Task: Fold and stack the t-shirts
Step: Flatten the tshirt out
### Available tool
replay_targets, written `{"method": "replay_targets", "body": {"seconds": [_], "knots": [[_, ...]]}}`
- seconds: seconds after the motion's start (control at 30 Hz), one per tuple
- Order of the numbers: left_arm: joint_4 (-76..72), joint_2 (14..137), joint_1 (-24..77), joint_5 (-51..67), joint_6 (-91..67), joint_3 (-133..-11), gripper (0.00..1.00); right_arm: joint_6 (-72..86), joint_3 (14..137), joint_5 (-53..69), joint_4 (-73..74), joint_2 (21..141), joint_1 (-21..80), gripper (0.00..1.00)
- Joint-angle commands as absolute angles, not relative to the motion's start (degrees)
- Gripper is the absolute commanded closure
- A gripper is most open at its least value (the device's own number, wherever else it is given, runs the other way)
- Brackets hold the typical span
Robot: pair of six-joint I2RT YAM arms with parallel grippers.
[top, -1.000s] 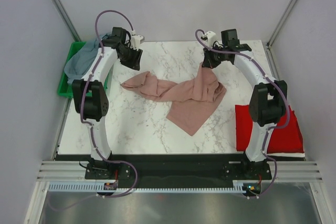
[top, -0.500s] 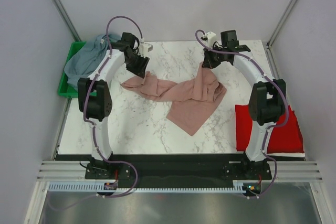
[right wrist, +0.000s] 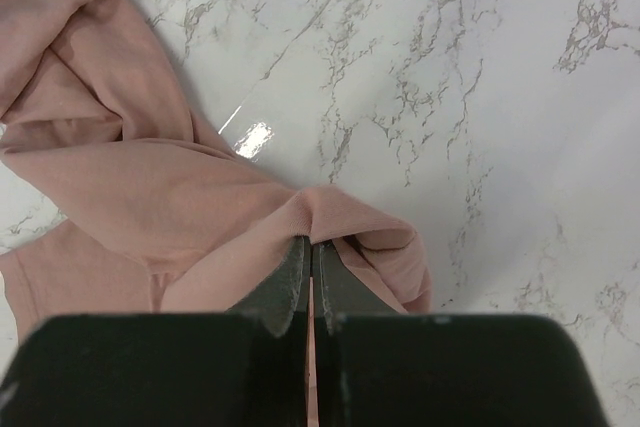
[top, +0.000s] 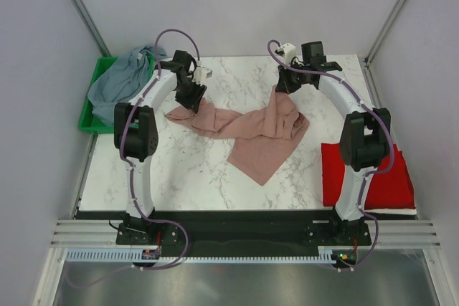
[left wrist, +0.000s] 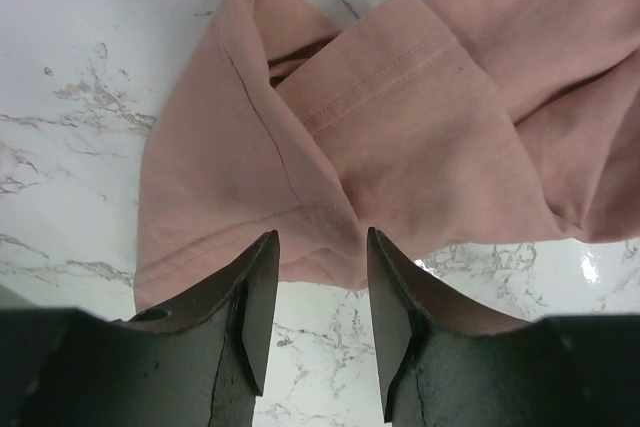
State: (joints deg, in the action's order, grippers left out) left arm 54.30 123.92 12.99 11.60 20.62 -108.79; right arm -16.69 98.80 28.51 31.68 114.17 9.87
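I will move my left gripper down onto the dusty-pink t-shirt's stitched sleeve hem point(top: 195, 112) point(left wrist: 325, 230) next and close it there, because its open fingers are already on either side of that cloth.
The dusty-pink t-shirt point(top: 251, 130) lies crumpled across the middle of the marble table point(top: 215, 177). My left gripper point(top: 188, 97) is open just above the shirt's left sleeve point(left wrist: 300, 147), its jaws standing either side of the hem. My right gripper point(top: 281, 87) is shut on the shirt's far right edge point(right wrist: 330, 217) and holds a pinched fold. The red t-shirt point(top: 369, 177) lies folded at the table's right edge. The grey-blue t-shirt point(top: 118, 80) is bunched in the green bin.
The green plastic bin point(top: 90, 116) stands off the table's far left corner. Grey walls enclose the table at the back and sides. The arm bases stand at the near edge.
My left gripper has swung from beside the bin rightward and down to the pink shirt's left sleeve. The right gripper and the shirt have stayed put.
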Motion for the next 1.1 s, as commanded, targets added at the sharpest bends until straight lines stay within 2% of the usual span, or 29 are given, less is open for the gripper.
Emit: {"method": "replay_targets", "body": {"seconds": [0.0,0.13,0.2,0.3,0.33,0.37,0.57,0.77,1.07], "knots": [[54.84,125.85,13.01,9.67,21.97,-111.36,0.53,-15.91,99.41,30.06,29.97,113.99,9.84,1.0],[54.84,127.18,13.01,9.58,21.97,-112.14,0.55,-16.0,99.23,29.71,29.8,113.99,9.84,1.0],[54.84,127.79,13.1,9.06,21.8,-112.58,0.63,-16.0,99.32,29.62,29.79,113.99,9.76,1.0],[54.76,127.79,13.09,8.62,21.88,-113.46,0.81,-15.91,99.32,29.62,29.71,114.0,9.76,1.0],[54.76,127.44,12.92,8.44,21.88,-113.9,0.95,-15.91,99.23,29.53,29.71,113.99,9.84,1.0],[54.76,127.35,13.01,8.09,21.88,-114.17,0.98,-15.82,99.32,29.53,29.62,113.99,9.84,1.0],[54.93,125.34,12.92,8.96,22.06,-116.45,0.98,-15.73,99.49,28.92,29.44,113.99,9.76,1.0],[54.76,118.32,10.64,5.55,25.48,-124.0,0.98,-14.59,99.93,29.0,29.01,111.63,8.18,1.0],[54.58,113.38,3.78,1.93,28.57,-132.09,0.98,-16.09,97.91,27.25,27.69,101.35,7.47,1.0]]}}
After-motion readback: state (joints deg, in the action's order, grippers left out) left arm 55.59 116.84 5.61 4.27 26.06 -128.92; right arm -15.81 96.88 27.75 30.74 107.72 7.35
